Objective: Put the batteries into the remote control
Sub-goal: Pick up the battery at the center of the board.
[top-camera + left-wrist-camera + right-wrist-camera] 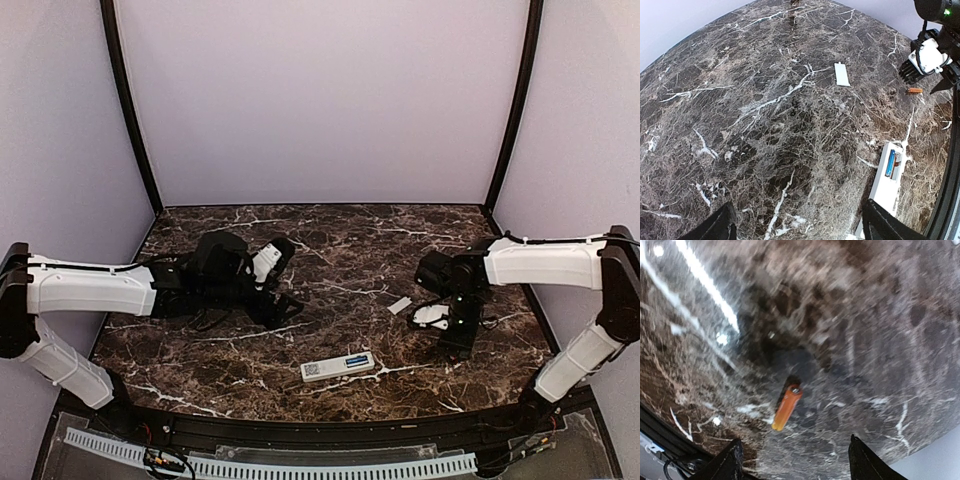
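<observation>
Next, my right gripper lowers around the battery's slim body (786,408) and closes, as the orange battery lies loose on the marble below the open fingers.
The remote control (337,367) lies back side up near the table's front edge, a white bar with a code sticker. Its battery bay is uncovered, and the blue battery (890,162) sits in it. The orange battery (786,407) lies loose on the marble just ahead of my right gripper (795,460). That gripper hangs open over it, fingers either side and nothing between them. In the left wrist view the orange battery (914,90) shows beside the right arm. My left gripper (800,227) is open and empty, left of the remote control (887,182).
A small flat pale-grey cover (400,305) lies on the marble table (330,240) between the arms, also seen as the cover (842,74) in the left wrist view. Purple walls close the back and sides. A black rail runs along the front edge.
</observation>
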You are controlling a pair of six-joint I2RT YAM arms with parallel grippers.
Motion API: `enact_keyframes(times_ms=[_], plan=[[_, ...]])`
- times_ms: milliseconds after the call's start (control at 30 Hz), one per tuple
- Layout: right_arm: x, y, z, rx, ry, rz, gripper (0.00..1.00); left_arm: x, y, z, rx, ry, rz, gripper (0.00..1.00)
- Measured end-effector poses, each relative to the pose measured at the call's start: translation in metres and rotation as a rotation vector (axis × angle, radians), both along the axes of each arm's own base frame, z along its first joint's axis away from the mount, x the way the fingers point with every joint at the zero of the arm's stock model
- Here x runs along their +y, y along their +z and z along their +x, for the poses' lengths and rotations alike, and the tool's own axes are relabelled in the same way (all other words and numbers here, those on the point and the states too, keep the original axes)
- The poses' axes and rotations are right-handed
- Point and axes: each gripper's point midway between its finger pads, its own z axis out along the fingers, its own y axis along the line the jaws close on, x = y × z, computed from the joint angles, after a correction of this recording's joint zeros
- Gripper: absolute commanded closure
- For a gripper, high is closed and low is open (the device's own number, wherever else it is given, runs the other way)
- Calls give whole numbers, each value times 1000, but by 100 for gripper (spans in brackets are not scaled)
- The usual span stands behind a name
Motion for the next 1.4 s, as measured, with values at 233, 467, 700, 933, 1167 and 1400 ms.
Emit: enact_keyframes(times_ms=[233, 467, 700, 933, 1167, 1400], plan=[[-5, -9, -11, 60, -7, -7, 32, 0, 0, 0, -1, -6, 9, 14], [-12, -31, -5, 119, -44, -51, 41, -1, 4, 2, -16, -8, 9, 14], [-9, -38, -4, 149, -53, -68, 69, -1, 5, 2, -24, -10, 10, 14], [-9, -39, -3, 161, -59, -77, 86, 0, 5, 3, -32, -12, 16, 14], [-4, -37, -6, 181, -50, -45, 100, 0, 5, 3, -34, -14, 18, 14], [12, -20, 1, 130, -37, 61, 100, 0, 10, 2, -45, -17, 8, 15]])
